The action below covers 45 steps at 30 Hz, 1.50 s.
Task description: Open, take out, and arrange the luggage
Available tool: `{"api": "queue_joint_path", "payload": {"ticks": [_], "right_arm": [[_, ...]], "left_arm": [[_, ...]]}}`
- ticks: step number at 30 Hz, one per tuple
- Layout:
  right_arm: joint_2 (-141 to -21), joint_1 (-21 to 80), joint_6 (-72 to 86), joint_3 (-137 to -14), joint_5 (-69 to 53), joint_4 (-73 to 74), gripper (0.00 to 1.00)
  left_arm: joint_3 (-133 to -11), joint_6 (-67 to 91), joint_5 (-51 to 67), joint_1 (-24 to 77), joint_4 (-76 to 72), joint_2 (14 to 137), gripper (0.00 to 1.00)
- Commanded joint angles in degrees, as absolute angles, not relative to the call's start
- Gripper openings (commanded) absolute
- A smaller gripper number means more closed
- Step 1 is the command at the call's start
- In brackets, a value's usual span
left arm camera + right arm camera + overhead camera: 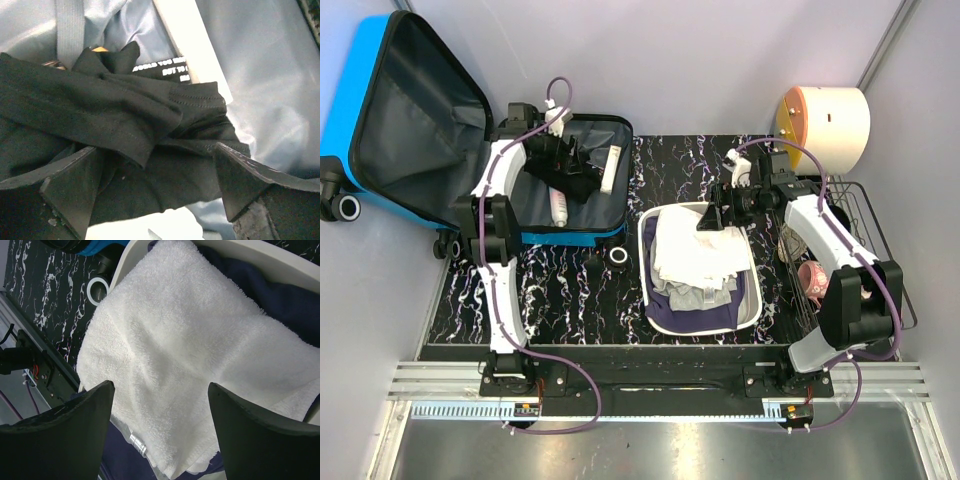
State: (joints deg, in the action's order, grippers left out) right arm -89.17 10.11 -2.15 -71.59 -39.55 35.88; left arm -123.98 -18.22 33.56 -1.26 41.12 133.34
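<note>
The black cloth spreads past one finger on the luggage's lid side, so my left gripper will turn, drop there and close on the cloth's folds next.
The blue luggage (380, 60) lies open at the back left, its lid propped against the wall and its grey-lined base (615, 215) flat on the table. Inside lie a crumpled black cloth (578, 183), a white tube (610, 168) and a pale bottle (558, 208). My left gripper (563, 155) is down in the base, open, its fingers wide on either side of the black cloth (125, 115), beside the white tube (185, 45). My right gripper (712, 218) hangs open over the white towel (180, 340) with nothing between its fingers.
A white basin (645, 250) at centre holds the white towel (695, 250) over a navy garment (695, 315). A wheel of the luggage is left of it. A wire rack (865, 215) with a pink cup (812, 280) stands at the right, with a cream cylinder (830, 125) behind it.
</note>
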Motion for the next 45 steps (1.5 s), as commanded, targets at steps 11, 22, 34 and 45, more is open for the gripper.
{"api": "queue_joint_path", "payload": {"ticks": [11,22,34,45], "right_arm": [[-90.6,9.9,-2.5,-75.2,-40.8,34.5,0.85],[-91.5,9.9,-1.3,-75.4,-41.0,34.5,0.85],[-92.9,9.9,-1.2,-76.1,-40.5,34.8,0.85],[-94.0,10.0,-2.4,-77.6,-39.7,36.1,0.85]], "left_arm": [[-113.7,-57.0,43.3,-7.6,51.7,112.3,0.99],[-105.9,-102.3,33.2,-4.3,61.3,114.0,0.9],[-106.2,-109.5,28.4,-1.9,47.7,120.6,0.94],[-115.8,-109.9,25.8,-1.7,44.0,130.4,0.88]]}}
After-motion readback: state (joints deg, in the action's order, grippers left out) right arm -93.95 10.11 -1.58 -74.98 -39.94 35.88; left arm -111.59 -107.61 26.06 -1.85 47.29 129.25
